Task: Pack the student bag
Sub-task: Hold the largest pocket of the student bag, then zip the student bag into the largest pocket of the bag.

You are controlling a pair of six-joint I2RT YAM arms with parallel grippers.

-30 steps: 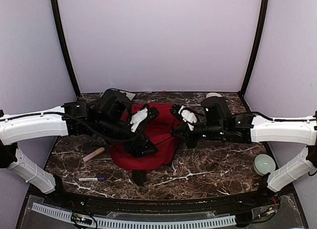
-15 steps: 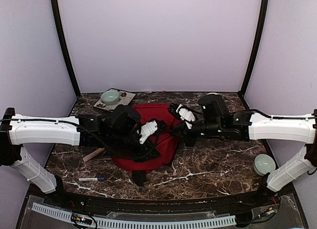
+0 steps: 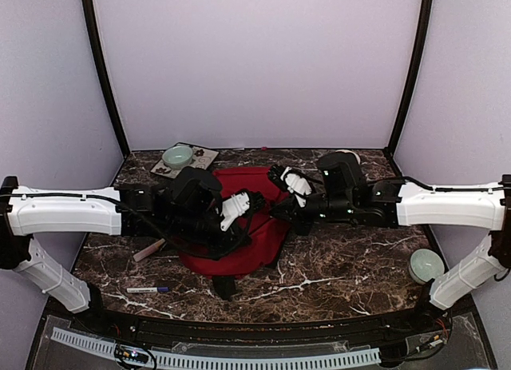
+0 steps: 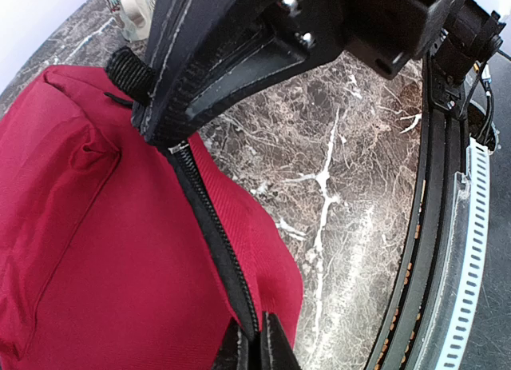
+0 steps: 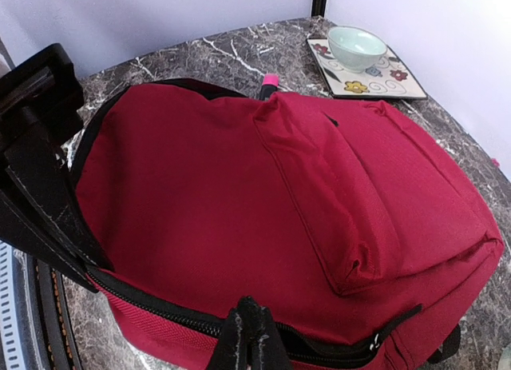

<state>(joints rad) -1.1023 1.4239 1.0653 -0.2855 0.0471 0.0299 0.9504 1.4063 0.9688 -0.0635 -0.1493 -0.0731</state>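
Observation:
The bag's zipper band [image 4: 209, 226] should next be pulled outward by my left gripper and to the gripper's right in the top view, where the mug [image 4: 132, 9] stands, and then let go.
The student bag [image 3: 254, 226] is a red backpack lying flat in the middle of the table, front pocket [image 5: 359, 194] up. My left gripper [image 3: 255, 200] reaches over the bag from the left. In the left wrist view its fingertips [image 4: 255, 350] are shut on the black zipper band [image 4: 209, 226] along the bag's near edge. My right gripper [image 3: 279, 210] comes in from the right. In the right wrist view its fingertips [image 5: 251, 338] are pressed together on the zipper line [image 5: 160, 306] of the bag's side. The bag's inside is hidden.
A flowered plate [image 3: 200, 158] with a pale green bowl [image 3: 177, 155] sits at the back left. A pink stick [image 3: 150, 250] and a marker [image 3: 148, 290] lie at the front left. Another green bowl [image 3: 425, 265] stands at the front right.
My left gripper moved down at the bag and went from open to shut on the zipper band. The plate and bowl behind it came into sight. The right arm edged slightly left.

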